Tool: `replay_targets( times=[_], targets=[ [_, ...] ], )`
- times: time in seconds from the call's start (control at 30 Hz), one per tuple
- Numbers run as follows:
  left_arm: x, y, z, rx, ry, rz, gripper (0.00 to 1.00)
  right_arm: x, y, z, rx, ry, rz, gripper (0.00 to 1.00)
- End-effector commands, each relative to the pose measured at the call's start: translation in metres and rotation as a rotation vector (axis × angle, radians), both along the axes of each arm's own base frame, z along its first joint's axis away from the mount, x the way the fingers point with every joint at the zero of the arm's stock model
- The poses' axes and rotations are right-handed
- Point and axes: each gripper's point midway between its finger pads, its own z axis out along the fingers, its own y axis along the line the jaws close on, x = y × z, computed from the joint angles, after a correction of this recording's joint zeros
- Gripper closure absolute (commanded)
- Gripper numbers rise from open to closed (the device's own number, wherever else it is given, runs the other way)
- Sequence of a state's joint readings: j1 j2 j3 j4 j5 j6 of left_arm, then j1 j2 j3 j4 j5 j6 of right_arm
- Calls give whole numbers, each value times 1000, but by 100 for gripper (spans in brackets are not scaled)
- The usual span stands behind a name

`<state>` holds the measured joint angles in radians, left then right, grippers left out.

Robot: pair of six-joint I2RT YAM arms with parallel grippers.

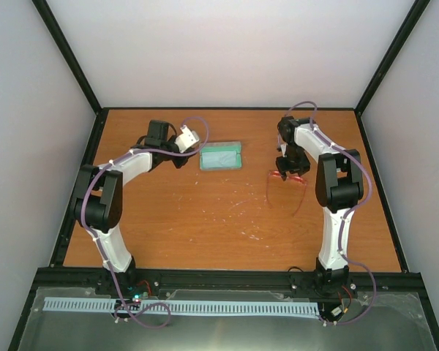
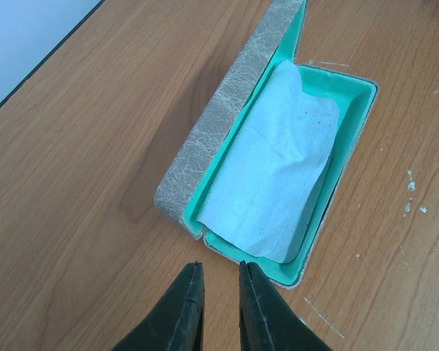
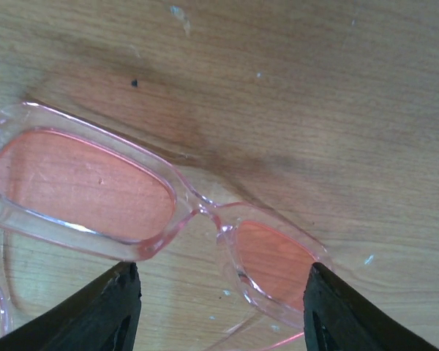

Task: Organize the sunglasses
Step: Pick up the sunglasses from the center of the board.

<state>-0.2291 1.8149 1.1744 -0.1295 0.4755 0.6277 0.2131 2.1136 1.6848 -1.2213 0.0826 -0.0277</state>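
Note:
I next lower my partly open right gripper onto the bridge between the lenses and close it there, as its spread fingers stand on either side.
The sunglasses (image 1: pixel 287 178) have a pink translucent frame and lie on the table at the right, arms unfolded toward the near side. In the right wrist view the sunglasses (image 3: pixel 197 212) lie just under my right gripper (image 3: pixel 219 292), which is partly open and straddles the bridge between the lenses without touching it. My right gripper (image 1: pixel 291 165) hangs right over them. The grey case (image 1: pixel 202 157) lies open at the back middle, showing its teal lining, with the light blue cloth (image 1: pixel 221 157) inside. My left gripper (image 2: pixel 221 272) is empty, its fingers a narrow gap apart, just short of the case (image 2: pixel 212 131) and cloth (image 2: pixel 278 168).
The wooden table (image 1: pixel 205 219) has black rails along its edges and white walls around it. Small white flecks (image 2: pixel 411 186) dot the wood near the case. The left arm (image 1: pixel 102 197) bends along the left side, the right arm (image 1: pixel 336 183) along the right.

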Motion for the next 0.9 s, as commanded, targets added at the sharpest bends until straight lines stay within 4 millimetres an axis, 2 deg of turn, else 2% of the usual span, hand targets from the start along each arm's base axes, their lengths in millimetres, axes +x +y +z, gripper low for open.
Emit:
replay_targets(
  times=[0.0, 0.47, 0.57, 0.7, 0.77, 0.87],
  targets=[
    [11, 0, 9, -11, -15, -6, 83, 12, 5, 7, 12, -57, 38, 41],
    [13, 0, 9, -3, -20, -9, 83, 13, 17, -18, 43, 5, 36, 48],
    [12, 0, 9, -3, -18, -7, 83, 13, 17, -22, 38, 15, 34, 54],
    [12, 1, 9, -5, -16, -7, 83, 15, 17, -24, 31, 19, 22, 70],
    [12, 1, 10, -5, -17, -7, 83, 17, 17, -21, 33, 12, 16, 77],
    [11, 0, 10, -7, -16, -10, 83, 17, 15, -15, 23, 0, 9, 83]
  ],
)
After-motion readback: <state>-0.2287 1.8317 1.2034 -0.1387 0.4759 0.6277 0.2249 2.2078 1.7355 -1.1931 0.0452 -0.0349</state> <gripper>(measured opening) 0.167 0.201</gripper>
